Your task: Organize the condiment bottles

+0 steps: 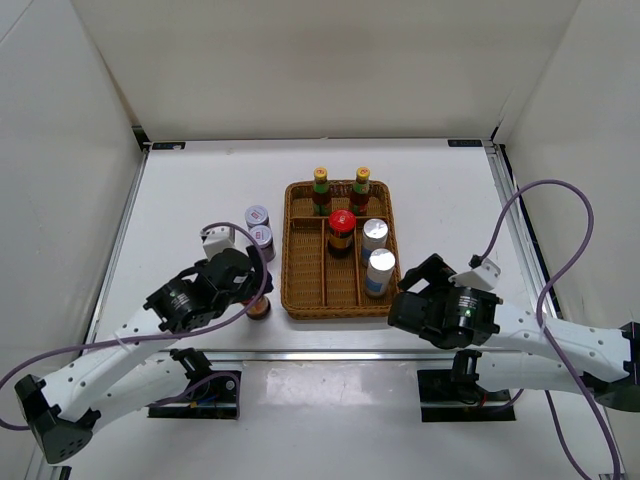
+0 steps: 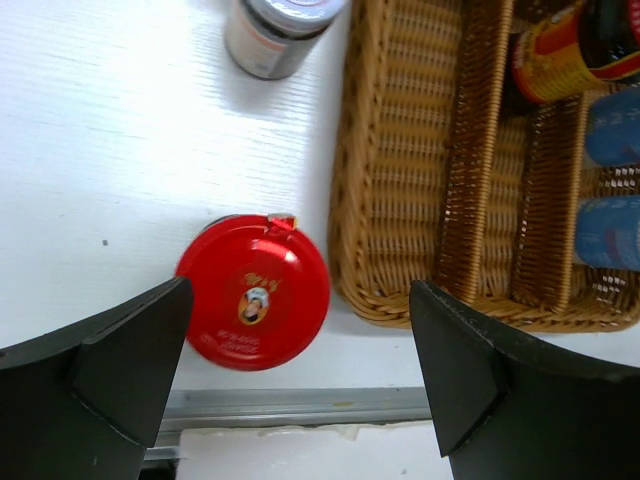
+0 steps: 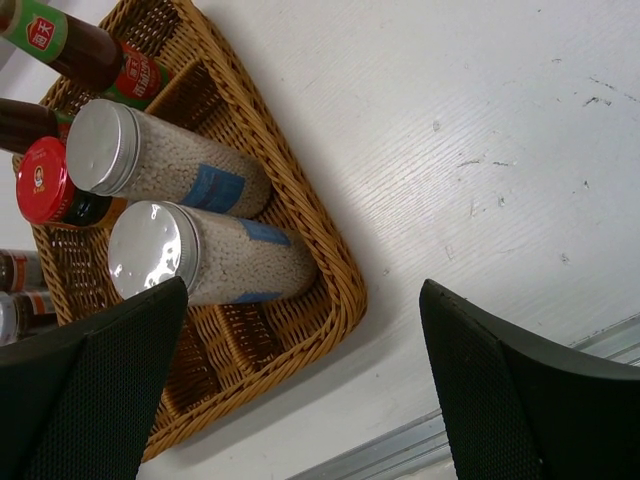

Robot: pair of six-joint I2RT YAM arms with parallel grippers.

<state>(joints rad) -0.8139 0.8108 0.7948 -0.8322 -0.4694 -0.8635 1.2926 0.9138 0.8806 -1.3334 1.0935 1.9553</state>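
The lid of the red-lidded jar beside the tray is nearer one finger, so the left gripper will next shift to the left in its wrist view and lower over the jar.
In the wicker tray stand two yellow-capped dark bottles at the back, one red-lidded jar and two silver-capped pale bottles on the right. Two grey-lidded jars stand on the table left of the tray. A second red-lidded jar stands on the table by the tray's front left corner. My left gripper is open above it, the lid close to the left finger. My right gripper is open and empty over the tray's front right corner.
The metal front edge of the table runs just below the red-lidded jar. One grey-lidded jar shows at the top of the left wrist view. White walls enclose the table on three sides. Purple cables loop beside both arms.
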